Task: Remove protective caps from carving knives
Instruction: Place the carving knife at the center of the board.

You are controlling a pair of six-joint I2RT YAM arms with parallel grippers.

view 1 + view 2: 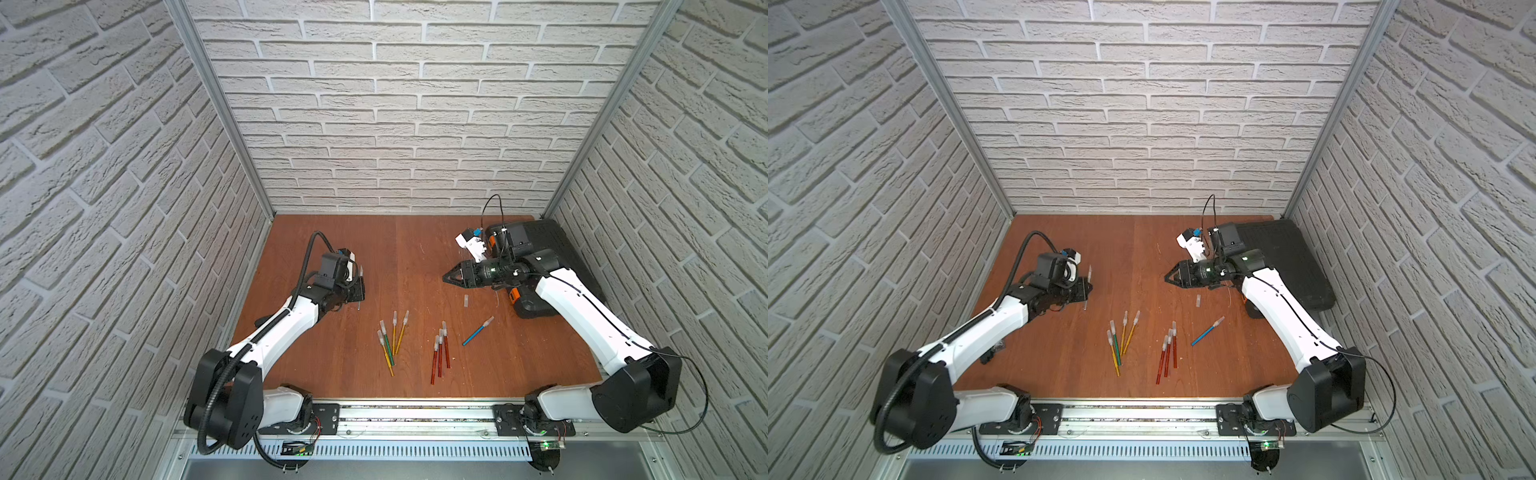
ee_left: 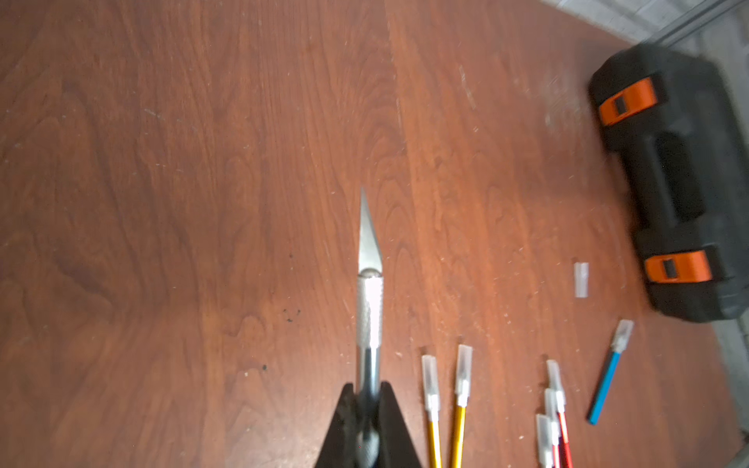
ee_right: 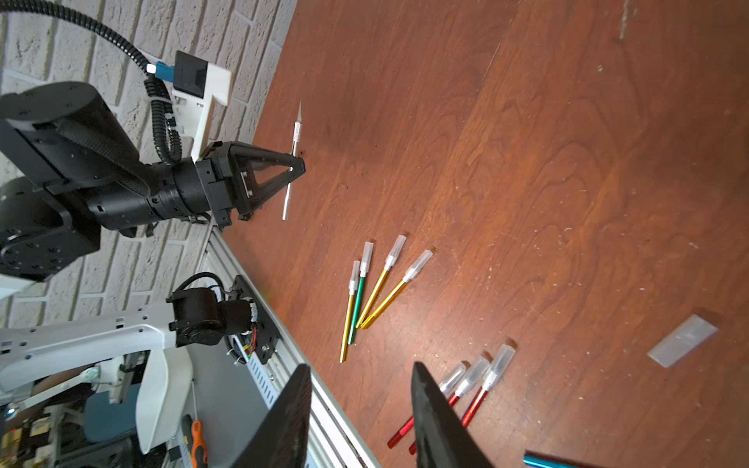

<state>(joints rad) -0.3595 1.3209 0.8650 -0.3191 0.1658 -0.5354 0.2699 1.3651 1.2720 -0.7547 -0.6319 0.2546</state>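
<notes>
The silver carving knife (image 2: pixel 369 308) in my left gripper goes down and outward onto a clear part of the table below next. The gripper then releases it, since the knife's blade is bare.
My left gripper (image 1: pixel 359 291) (image 2: pixel 368 391) is shut on a silver carving knife (image 2: pixel 369 308) (image 3: pixel 292 162), held above the table with its pointed blade bare. My right gripper (image 1: pixel 446 277) (image 3: pixel 360 366) hangs open and empty to the right of it. One loose protective cap (image 1: pixel 466 300) (image 3: pixel 683 340) lies flat on the table under the right arm. Several gold and green knives (image 1: pixel 401 336) lie fanned at mid-table with whitish caps on. Three red capped knives (image 1: pixel 446 351) lie beside them. A blue capped knife (image 1: pixel 476 333) lies further right.
A black tool case (image 1: pixel 544 245) (image 2: pixel 681 182) with orange latches stands at the back right, close behind the right arm. Brick-pattern walls enclose the brown wooden table (image 1: pixel 332 232) on three sides. A metal rail (image 1: pixel 415 413) runs along the front edge.
</notes>
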